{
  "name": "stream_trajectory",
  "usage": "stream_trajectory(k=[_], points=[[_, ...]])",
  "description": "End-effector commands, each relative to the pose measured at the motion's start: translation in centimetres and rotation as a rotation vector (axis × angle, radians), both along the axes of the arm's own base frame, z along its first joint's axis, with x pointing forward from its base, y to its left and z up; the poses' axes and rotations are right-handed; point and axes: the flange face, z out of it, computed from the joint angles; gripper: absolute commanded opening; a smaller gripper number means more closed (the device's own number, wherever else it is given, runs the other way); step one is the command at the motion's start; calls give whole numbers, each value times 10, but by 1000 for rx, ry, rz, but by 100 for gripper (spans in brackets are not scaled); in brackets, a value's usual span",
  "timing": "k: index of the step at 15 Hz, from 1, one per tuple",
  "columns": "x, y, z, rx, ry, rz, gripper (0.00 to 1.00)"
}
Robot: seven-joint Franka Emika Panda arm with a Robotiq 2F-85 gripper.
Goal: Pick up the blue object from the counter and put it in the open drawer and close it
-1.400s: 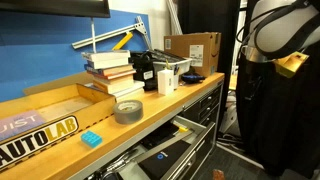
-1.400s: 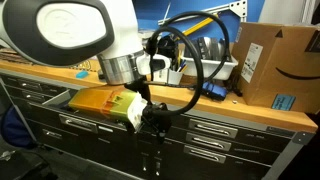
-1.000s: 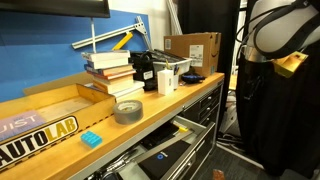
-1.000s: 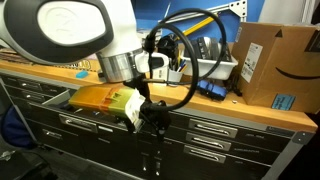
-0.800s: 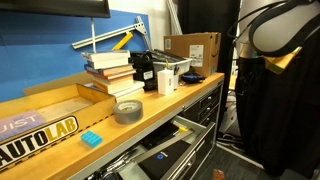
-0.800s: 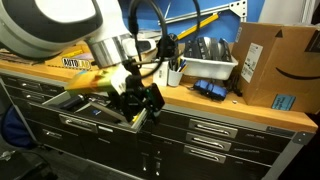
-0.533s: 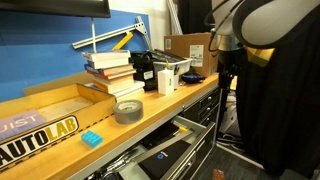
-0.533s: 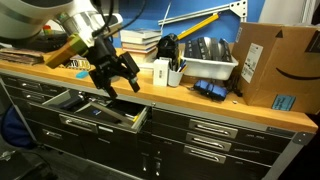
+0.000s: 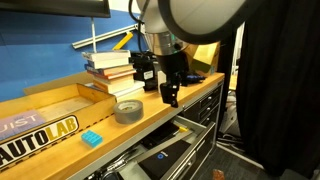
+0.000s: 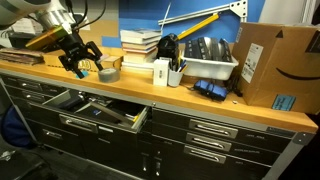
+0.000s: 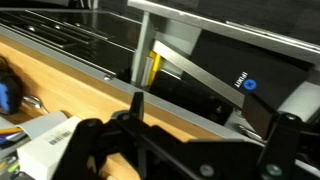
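Note:
Next, my gripper moves past the grey tape roll toward the wooden tray, then lowers over the blue object (image 9: 92, 138).
The blue object (image 9: 92, 137) is a small cyan block lying on the light-wood counter (image 9: 150, 112), near its front edge and beside the wooden tray. My gripper (image 9: 170, 96) hangs open and empty over the counter, well to the side of the block and past the grey tape roll (image 9: 128, 111). In an exterior view my gripper (image 10: 80, 64) is above the counter (image 10: 150, 92) next to the roll (image 10: 108, 73); the block there is partly hidden behind a finger. The drawer (image 9: 168, 152) stands open below in both exterior views (image 10: 100, 110). In the wrist view the spread jaws (image 11: 185, 128) frame the counter edge and the open drawer (image 11: 200, 75).
A shallow wooden tray (image 9: 45, 112) and stacked books (image 9: 108, 72) sit on the counter. A cardboard box (image 10: 270, 65), a white bin (image 10: 210, 62) and a white cup (image 10: 174, 77) stand further along. A yellow item (image 11: 155, 68) lies in the drawer.
The arm has swung from in front of the cabinet up and over the counter, ending beside the tape roll. The jaws stayed open. The block and drawer have not moved.

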Motion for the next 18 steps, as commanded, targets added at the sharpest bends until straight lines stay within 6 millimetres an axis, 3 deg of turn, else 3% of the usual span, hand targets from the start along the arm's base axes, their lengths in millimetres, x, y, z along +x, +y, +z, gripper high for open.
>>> stream_trajectory(k=[1, 7, 13, 18], points=[[36, 44, -2, 111, 85, 29, 100], [73, 117, -14, 166, 118, 90, 100], [77, 193, -46, 154, 197, 145, 100], [81, 233, -64, 146, 167, 156, 100]])
